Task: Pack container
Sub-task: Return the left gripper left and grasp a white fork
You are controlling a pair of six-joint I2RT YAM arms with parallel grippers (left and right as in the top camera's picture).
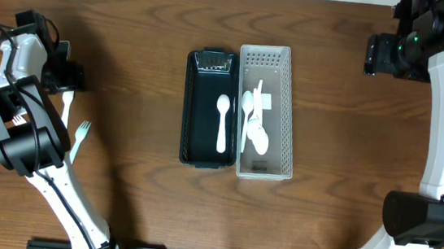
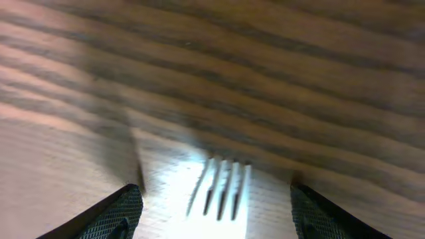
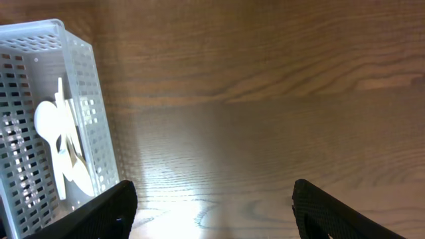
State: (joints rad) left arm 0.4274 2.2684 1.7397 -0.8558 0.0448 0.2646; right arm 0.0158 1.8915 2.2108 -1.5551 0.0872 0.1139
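The left gripper's fingers straddle mostly the white fork's tines, so the robot will next ease that gripper back along the fork and close on the fork's head (image 1: 68,96) (image 2: 211,228), which lies back of the fingers.
A black container (image 1: 195,110) lies at the table's middle with one white spoon (image 1: 222,123) in it. A white perforated basket (image 1: 288,114) stands touching its right side and holds several white utensils (image 1: 253,119). My left gripper (image 1: 68,79) is open at the far left, low over a white fork (image 1: 68,106). In the left wrist view the fork's tines (image 2: 222,192) lie on the wood between the open fingers (image 2: 216,216). A second white fork (image 1: 80,137) lies just below it. My right gripper (image 1: 373,55) is open and empty, over bare wood right of the basket (image 3: 80,73).
The table is dark wood. The right wrist view shows the basket's utensils (image 3: 56,146) at its left edge and bare wood between the fingers (image 3: 212,212). The arm bases stand at the front edge.
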